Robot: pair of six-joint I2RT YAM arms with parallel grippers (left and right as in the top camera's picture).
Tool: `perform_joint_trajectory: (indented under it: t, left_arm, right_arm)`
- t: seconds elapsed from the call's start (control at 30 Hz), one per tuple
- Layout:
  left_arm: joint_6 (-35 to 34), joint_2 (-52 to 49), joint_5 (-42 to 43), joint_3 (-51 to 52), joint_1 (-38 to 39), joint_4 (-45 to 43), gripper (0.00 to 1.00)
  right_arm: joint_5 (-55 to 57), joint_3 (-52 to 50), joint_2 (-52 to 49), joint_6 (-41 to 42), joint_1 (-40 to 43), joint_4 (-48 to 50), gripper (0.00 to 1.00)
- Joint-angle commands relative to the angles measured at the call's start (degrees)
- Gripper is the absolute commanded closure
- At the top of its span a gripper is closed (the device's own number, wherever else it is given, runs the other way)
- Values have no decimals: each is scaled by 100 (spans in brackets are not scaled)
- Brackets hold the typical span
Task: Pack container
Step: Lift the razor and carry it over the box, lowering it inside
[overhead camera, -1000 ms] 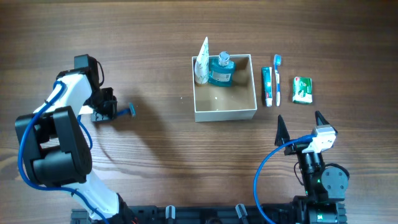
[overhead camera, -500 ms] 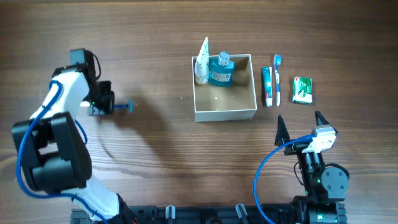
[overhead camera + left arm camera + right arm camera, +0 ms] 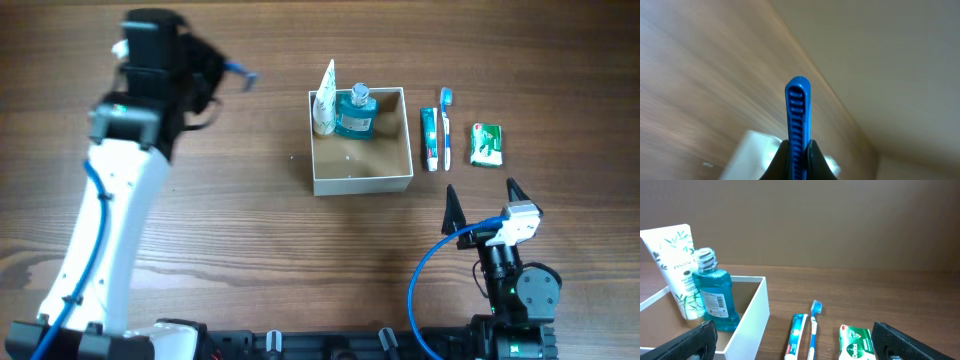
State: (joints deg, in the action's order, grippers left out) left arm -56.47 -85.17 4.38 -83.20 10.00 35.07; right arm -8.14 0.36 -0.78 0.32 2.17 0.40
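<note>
The container's bare bottom lies to the left gripper's right in the overhead view, before the mouthwash bottle, so the robot should swing the gripper across over it and release the blue handle.
The container [image 3: 361, 181], a square white-walled box with a tan inside, sits mid-table. A white tube [image 3: 324, 100] and a blue mouthwash bottle [image 3: 355, 112] stand in its far-left corner. My left gripper [image 3: 224, 71] is raised to the left of the box and shut on a slim blue ribbed handle [image 3: 241, 77]. In the left wrist view the handle [image 3: 797, 110] sticks up between the black fingers [image 3: 816, 162]. My right gripper [image 3: 481, 195] rests open near the front edge, with nothing between its fingers. The right wrist view shows the box wall [image 3: 752, 315], tube [image 3: 677, 265] and bottle [image 3: 712, 295].
Right of the box lie a toothpaste tube [image 3: 430, 140], a blue toothbrush [image 3: 446, 128] and a small green packet [image 3: 486, 144], side by side. They also lie ahead of my right gripper [image 3: 801, 350]: toothpaste [image 3: 796, 337], toothbrush [image 3: 813, 322], packet [image 3: 856, 342].
My left arm has risen from the table's left side and swung forward and slightly to the right, carrying the blue handle toward the box. The right arm has not moved.
</note>
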Motion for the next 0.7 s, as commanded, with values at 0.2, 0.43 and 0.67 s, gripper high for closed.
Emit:
perform_joint_trajectory:
  t: [0.2, 0.43, 0.67]
  left_arm:
    - [1106, -393, -398, -17, 2179, -442, 96]
    - [1073, -750, -1045, -15, 2479, -422, 94]
    - [916, -1462, -664, -15, 2505, -227, 89]
  right_arm:
    - [-52, -7, 35, -15, -35, 22, 0]
    - [-52, -7, 35, -17, -35, 22, 0]
    - [-52, -7, 35, -15, -35, 22, 0]
